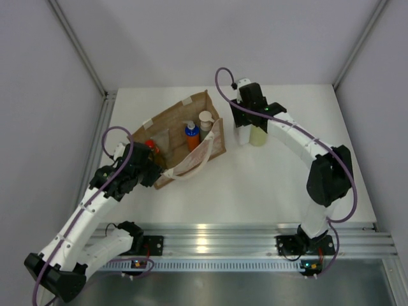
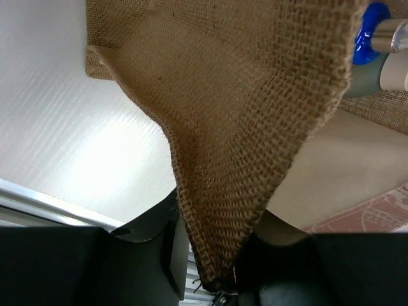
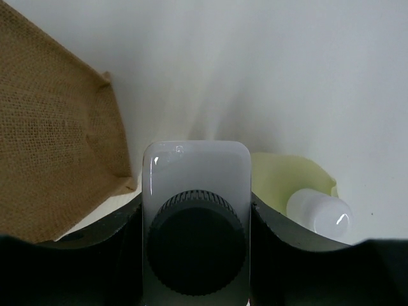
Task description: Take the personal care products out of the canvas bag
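Observation:
I should lower my right gripper and move it toward the bag [image 1: 182, 137], onto the bare part of the table.
The brown canvas bag [image 1: 182, 137] sits left of the table's middle with its mouth open. Inside it stand a blue-orange bottle [image 1: 191, 135], a grey-green bottle with a beige pump [image 1: 205, 122] and a red-capped bottle [image 1: 150, 146]. My left gripper [image 1: 152, 169] is shut on the bag's near-left rim, and burlap [image 2: 242, 115] runs down between its jaws [image 2: 213, 280]. My right gripper [image 1: 245, 125] is shut on an upright white bottle with a black cap [image 3: 194, 169], to the right of the bag. A pale yellow-green bottle [image 3: 287, 178] stands right beside it.
An off-white webbing handle [image 1: 191, 167] hangs over the bag's near side. The white table [image 1: 255, 191] ends in a metal rail [image 1: 255, 239] at the front. Grey walls close in the left, right and back.

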Motion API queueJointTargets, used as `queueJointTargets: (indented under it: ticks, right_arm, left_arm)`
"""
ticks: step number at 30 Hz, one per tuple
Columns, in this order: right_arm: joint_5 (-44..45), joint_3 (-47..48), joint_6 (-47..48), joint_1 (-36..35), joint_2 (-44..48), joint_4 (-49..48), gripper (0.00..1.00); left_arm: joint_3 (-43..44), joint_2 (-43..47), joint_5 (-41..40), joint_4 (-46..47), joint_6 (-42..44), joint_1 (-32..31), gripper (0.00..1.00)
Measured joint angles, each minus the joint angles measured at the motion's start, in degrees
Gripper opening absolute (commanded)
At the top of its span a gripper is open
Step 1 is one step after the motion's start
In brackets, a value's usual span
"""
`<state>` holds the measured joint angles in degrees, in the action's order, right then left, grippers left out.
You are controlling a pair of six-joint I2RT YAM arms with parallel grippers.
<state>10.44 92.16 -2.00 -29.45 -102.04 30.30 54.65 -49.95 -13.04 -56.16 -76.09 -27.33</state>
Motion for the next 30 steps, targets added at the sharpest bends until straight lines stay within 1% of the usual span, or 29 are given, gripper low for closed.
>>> queueJointTargets:
  ticks: [3,11,13,16,17,18,20,21,23,24,26,27,30]
  right_arm:
    - [-0.20,-2.93,-0.15,0.00,-0.15,-2.47,0.00]
    - [-1.07,-4.92,-1.51,0.00,-2.43,-8.70,0.00]
    - [-1.11,-5.20,-2.12,0.00,-3.45,-9.53,0.07]
    - [-1.44,-5.86,-3.02,0.02,-4.50,-9.70,0.12]
    - [-1.55,-6.10,-3.21,0.02,-4.57,-9.73,0.16]
    - [-1.57,-6.21,-3.50,0.02,-4.57,-9.99,0.27]
    - [-1.70,-6.21,-4.09,0.02,-4.57,-10.16,0.40]
    - [-1.73,-6.23,-4.22,0.02,-4.57,-10.14,0.49]
    - [-1.77,-6.23,-4.57,0.02,-4.57,-9.92,0.54]
    - [-1.77,-6.19,-4.68,0.02,-4.57,-9.94,0.59]
    - [-1.75,-5.53,-4.83,0.02,-4.55,-10.10,0.64]
    - [-1.73,-4.98,-4.90,0.02,-4.55,-10.08,0.70]
    - [-1.57,-3.37,-5.03,0.02,-4.11,-9.73,0.71]
  left_arm:
    - [0.00,-0.02,0.09,0.00,0.22,0.00,0.33]
    - [0.00,-0.02,0.13,0.00,0.85,0.00,0.34]
    - [0.00,-0.02,0.11,0.00,0.90,0.00,0.34]
    - [0.00,0.00,0.11,0.00,0.92,0.00,0.34]
    - [0.00,0.00,0.11,0.00,0.98,0.00,0.34]
    - [0.00,0.00,0.11,0.00,1.07,0.00,0.34]
    - [0.00,0.00,0.11,0.00,1.11,0.00,0.34]
    - [0.00,0.00,0.09,0.00,1.14,0.00,0.34]
    - [0.00,0.09,0.09,0.00,1.20,0.00,0.34]
    - [0.00,0.15,0.07,0.00,1.27,0.00,0.34]
    - [0.00,0.22,0.07,0.00,1.31,0.00,0.34]
    - [0.00,0.22,0.07,0.00,1.31,0.00,0.34]
    - [0.11,0.20,0.07,-0.02,1.38,0.00,0.34]
